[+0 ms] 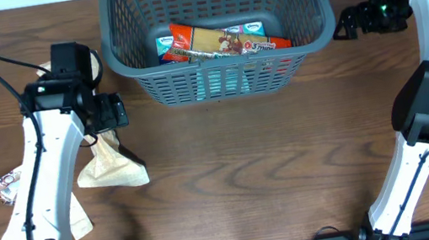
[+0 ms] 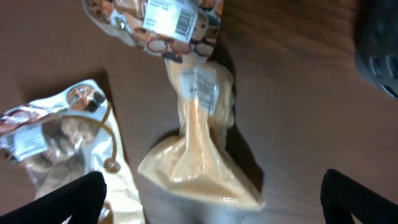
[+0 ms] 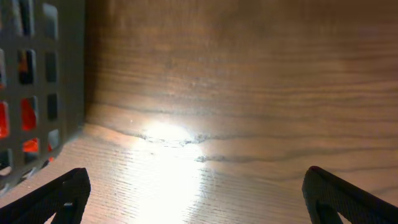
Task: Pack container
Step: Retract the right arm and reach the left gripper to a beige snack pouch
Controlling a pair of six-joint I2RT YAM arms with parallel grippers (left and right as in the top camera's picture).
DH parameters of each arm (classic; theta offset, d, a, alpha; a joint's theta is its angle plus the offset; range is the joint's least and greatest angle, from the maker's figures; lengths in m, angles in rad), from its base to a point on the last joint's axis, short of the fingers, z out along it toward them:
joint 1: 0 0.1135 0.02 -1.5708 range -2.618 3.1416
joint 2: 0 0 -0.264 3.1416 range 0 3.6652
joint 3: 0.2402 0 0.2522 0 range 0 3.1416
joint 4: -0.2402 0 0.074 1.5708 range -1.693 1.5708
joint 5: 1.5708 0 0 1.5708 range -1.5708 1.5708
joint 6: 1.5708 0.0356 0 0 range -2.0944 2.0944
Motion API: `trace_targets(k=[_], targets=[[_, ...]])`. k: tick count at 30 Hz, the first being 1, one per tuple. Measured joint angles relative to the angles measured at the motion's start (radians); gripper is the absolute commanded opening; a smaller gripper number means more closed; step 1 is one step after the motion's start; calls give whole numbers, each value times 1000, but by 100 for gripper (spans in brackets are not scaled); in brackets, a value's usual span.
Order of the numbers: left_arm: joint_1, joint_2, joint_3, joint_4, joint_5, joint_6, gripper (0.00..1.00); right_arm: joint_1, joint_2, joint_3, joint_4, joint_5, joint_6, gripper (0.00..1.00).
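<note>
My open left gripper comes down toward the tabletop next, onto the tan pouch's narrow neck [image 1: 103,142] [image 2: 203,102], which is slim enough to fit between my fingers.
The dark grey-blue lattice container [image 1: 312,3] stands at the back centre. It holds a red-orange packet [image 1: 224,40] and teal packets. My left gripper [image 1: 111,114] is open and empty, above a tan pouch [image 1: 110,165]. In the left wrist view the pouch [image 2: 199,155] lies between and ahead of the open fingers [image 2: 211,208]. My right gripper [image 1: 345,24] is open and empty beside the container's right wall. The right wrist view shows bare wood between its fingers [image 3: 199,205] and the container wall [image 3: 68,81] at the left.
A patterned snack packet [image 2: 155,25] lies beyond the pouch. A clear packet with white and gold trim [image 2: 56,130] lies to its left. In the overhead view a small packet [image 1: 3,187] lies at the far left and a beige one [image 1: 78,219] lies under the left arm.
</note>
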Motion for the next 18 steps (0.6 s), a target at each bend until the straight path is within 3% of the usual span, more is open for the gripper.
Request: trace_targets(k=[10,18], targets=[[151,14,-158,172,31,22,99,0,1,-4,0,0,0,99],[160,82,-225,261,66,30,99,16,1,-4,5,0,0,99]])
